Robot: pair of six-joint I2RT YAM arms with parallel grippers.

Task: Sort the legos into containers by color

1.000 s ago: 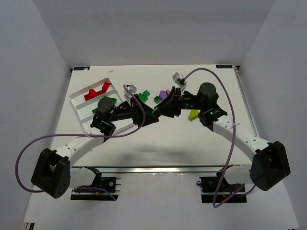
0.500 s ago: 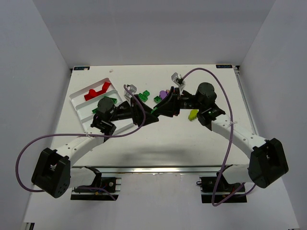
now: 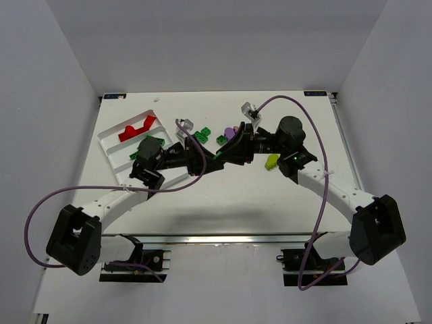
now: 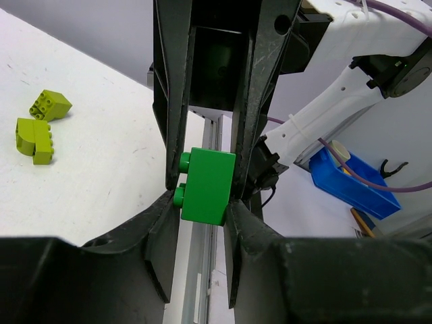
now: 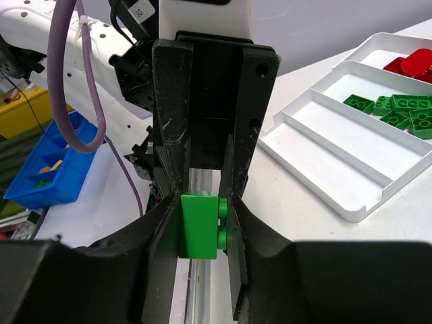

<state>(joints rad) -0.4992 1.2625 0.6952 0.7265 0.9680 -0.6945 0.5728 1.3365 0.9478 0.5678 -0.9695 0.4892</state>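
I should move my left gripper left in the top view next, then down over the green legos' section [image 3: 121,157] and release, since matching bricks already lie there.
A green lego brick [image 4: 206,185] hangs in the air between my two grippers, which meet nose to nose above the table's middle. My right gripper [image 5: 200,226] is shut on the brick [image 5: 197,226], studs against its right finger. My left gripper [image 4: 202,209] is shut on the same brick from the opposite side. In the top view the two grippers [image 3: 209,159] [image 3: 224,154] meet with a speck of green [image 3: 218,156] between them. The white tray [image 3: 110,147] lies at the far left, with red legos [image 3: 135,128] in one compartment and green ones [image 5: 391,108] in the one beside it.
Loose legos lie beyond the grippers: green ones [image 3: 202,136], a purple one [image 3: 231,133], and two yellow-green ones [image 3: 272,161] by the right arm, also in the left wrist view [image 4: 40,125]. The tray's near compartments [image 5: 337,179] hold nothing.
My left gripper's jaws have closed from wide open onto the green brick held by the right gripper. Both arms have barely shifted.
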